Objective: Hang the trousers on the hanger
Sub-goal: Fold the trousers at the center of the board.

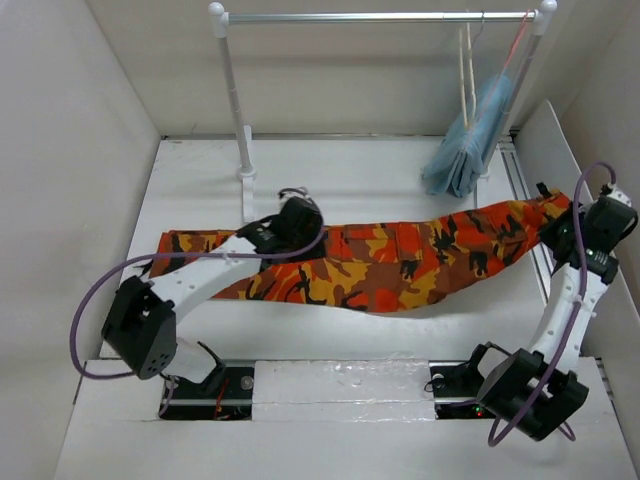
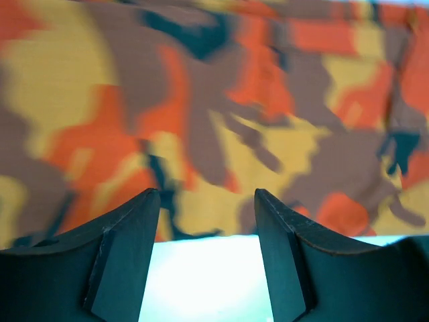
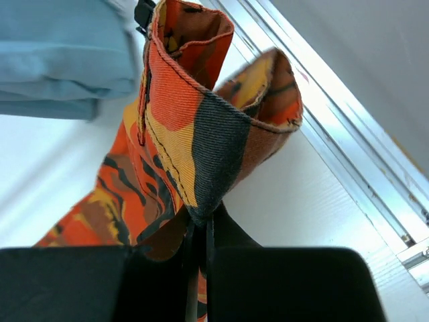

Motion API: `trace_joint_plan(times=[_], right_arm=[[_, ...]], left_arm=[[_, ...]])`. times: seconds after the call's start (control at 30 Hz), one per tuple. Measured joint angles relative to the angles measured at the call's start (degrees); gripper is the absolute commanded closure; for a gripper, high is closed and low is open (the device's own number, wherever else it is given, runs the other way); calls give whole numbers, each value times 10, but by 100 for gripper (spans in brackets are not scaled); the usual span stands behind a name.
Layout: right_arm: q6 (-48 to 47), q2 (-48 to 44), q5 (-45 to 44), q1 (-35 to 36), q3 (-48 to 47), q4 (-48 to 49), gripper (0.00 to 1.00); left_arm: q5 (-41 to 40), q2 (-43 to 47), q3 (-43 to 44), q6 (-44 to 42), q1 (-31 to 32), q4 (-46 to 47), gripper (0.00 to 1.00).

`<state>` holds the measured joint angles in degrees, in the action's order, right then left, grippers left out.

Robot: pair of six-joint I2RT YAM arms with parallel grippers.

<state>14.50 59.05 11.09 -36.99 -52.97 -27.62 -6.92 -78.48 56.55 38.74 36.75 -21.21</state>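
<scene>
The trousers are stretched out unfolded, so my right gripper needs to lift the end it holds next, swing it over the rest of the trousers [image 1: 192, 241], to the gripper's left in the top view, and then let go of it in the air.
The camouflage trousers [image 1: 390, 262] lie stretched across the table from left to right. My left gripper [image 1: 296, 222] hovers over their far edge, left of the middle. In the left wrist view it [image 2: 204, 198] is open and empty, with bare table between the fingers and the trousers [image 2: 221, 114] just past the tips. My right gripper [image 1: 562, 226] is shut on the right end of the trousers and holds it lifted; the right wrist view shows the jaws [image 3: 199, 225] pinching a fold of the cloth [image 3: 194, 127]. The cream hanger [image 1: 466, 70] hangs on the rail at the back right.
A clothes rail [image 1: 380, 17] on two white posts [image 1: 240, 120] spans the back. A pinkish-red hanger [image 1: 517, 42] on it carries a light blue garment [image 1: 468, 142], which also shows in the right wrist view [image 3: 60, 54]. A metal track [image 3: 348, 134] runs along the right wall.
</scene>
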Motion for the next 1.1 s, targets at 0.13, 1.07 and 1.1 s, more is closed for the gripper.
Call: trace_joint_plan(times=[0.13, 1.07, 1.1], right_arm=[[-16, -4, 21, 6, -110, -74, 100], [-34, -43, -7, 436, -384, -181, 100], [-28, -40, -42, 483, -388, -178, 100]], left_arm=[[-19, -68, 63, 9, 114, 5, 45], [-12, -109, 165, 45, 127, -29, 47], [-15, -65, 156, 44, 96, -28, 47]])
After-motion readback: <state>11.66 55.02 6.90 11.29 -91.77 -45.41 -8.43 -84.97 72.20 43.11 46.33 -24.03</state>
